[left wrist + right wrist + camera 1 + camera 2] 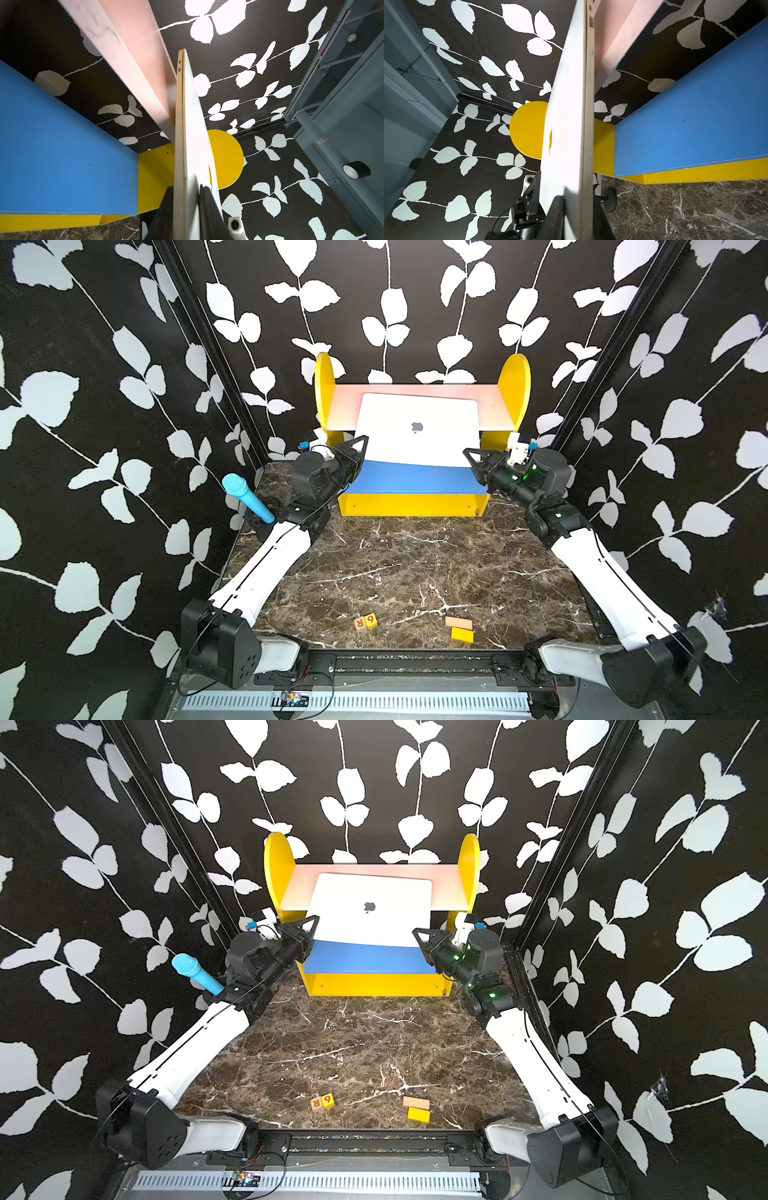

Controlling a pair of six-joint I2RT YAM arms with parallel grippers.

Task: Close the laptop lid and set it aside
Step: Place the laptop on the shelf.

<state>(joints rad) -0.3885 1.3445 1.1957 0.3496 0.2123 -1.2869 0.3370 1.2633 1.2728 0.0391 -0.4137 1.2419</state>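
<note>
I will push the laptop [415, 435] outward with my left gripper next and release it on the pink upper board, because that board lies outward of the gripper's fingers, under the laptop's far part.
The laptop [415, 435] [370, 919] is silver-white, and the laptop lid [417, 414] is folded flat on its base with the dark apple logo facing up. It hangs tilted inside the toy shelf, its far part over the pink upper board [492, 404] and its near edge above the blue lower board [415, 479]. My left gripper [360, 444] [186, 204] is shut on the near left corner. At the near right corner my right gripper [471, 456] [577, 212] is shut on the laptop too. Both wrist views show its thin edge [179, 124] [588, 104] running away from the jaws.
The shelf has yellow rounded side panels [324, 385] and stands at the back of the marble table [415, 564]. A blue microphone [246, 495] stands by the left arm. Two letter blocks [365, 621] and two flat blocks [460, 629] lie near the table's front edge.
</note>
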